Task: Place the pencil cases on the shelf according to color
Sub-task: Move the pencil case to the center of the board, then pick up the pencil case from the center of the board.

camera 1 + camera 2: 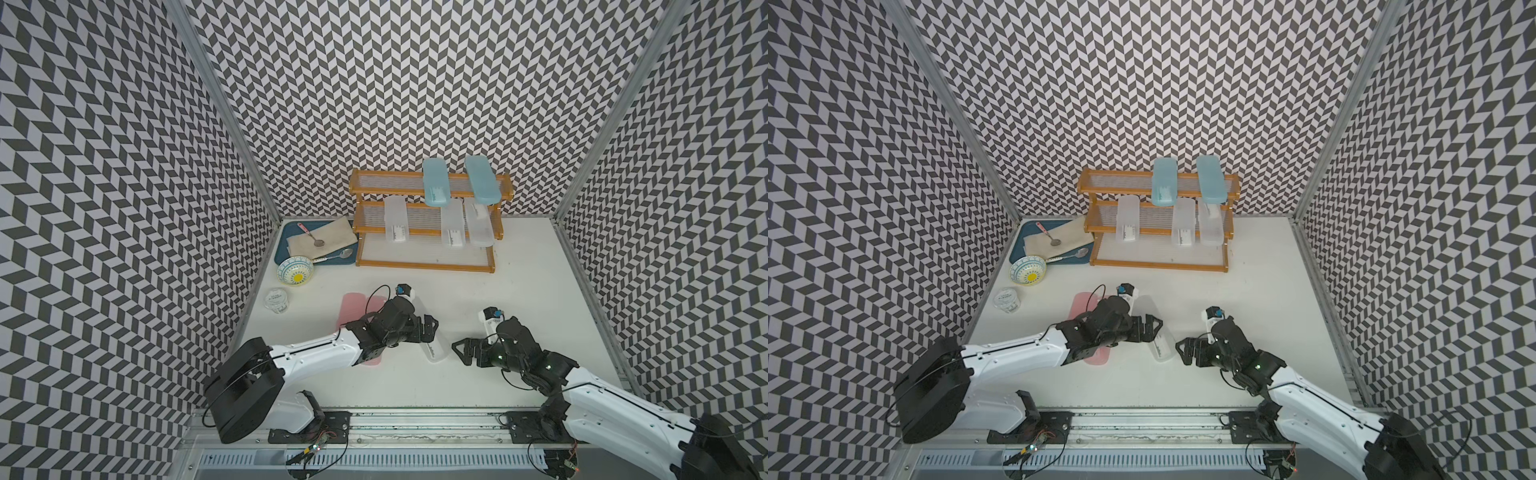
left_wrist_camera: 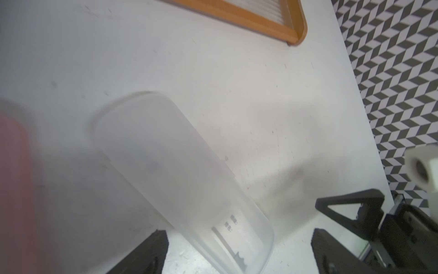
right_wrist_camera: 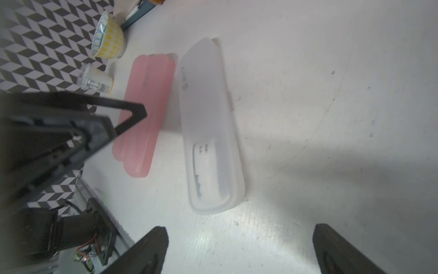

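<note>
Next, the right gripper moves down and across toward the pink cases, onto the white case's near end, since that end is below it, nearer them.
The shelf stands at the back of the table. Two light blue pencil cases lie across its top tier and three frosted white ones across the middle tier. A further frosted white case lies flat on the table. My left gripper hovers open over it, one finger to each side. Pink cases lie overlapped beside it, partly under the left arm. My right gripper is open and empty, just short of the white case's near end.
A dark blue tray holding a cloth and two spoons sits at the back left. In front of it are a patterned bowl and a small clear cup. Patterned walls close three sides.
</note>
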Motion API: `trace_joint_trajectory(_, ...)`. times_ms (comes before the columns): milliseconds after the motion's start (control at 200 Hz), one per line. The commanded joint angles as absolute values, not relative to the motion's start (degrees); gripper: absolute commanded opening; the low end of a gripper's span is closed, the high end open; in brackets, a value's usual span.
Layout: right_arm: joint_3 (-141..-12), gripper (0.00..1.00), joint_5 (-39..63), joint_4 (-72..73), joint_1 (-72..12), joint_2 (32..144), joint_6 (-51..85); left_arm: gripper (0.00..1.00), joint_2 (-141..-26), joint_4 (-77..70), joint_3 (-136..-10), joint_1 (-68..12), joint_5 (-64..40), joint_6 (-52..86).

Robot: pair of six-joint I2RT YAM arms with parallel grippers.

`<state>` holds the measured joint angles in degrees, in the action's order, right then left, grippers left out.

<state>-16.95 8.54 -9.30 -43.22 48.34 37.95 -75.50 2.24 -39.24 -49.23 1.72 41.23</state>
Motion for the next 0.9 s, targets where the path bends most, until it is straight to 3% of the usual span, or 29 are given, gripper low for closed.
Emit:
trace_joint_trajectory(0, -18.64, 1.00, 5.68, -4.70, -47.26, 49.59, 37.34, 1.00, -69.55, 7.75, -39.20, -44.24, 4.13, 37.13)
trace_joint_trajectory(335, -28.80, 1.00, -4.60, -5.47, -57.29, 67.36, 33.66, 1.00, -55.48, 16.51, -37.98, -29.10, 1.94, 30.50)
trace_joint_trajectory(556, -34.91, 1.00, -12.42, -8.98, -61.79, 78.22, 33.60, 1.00, -54.05, 19.26, -42.41, -22.94, -3.58, 27.90)
trace_joint_trajectory(891, -34.17, 1.00, -14.82, -7.75, -62.04, 82.76, 33.13, 1.00, -55.82, 18.63, -43.52, -17.33, -7.31, 23.33)
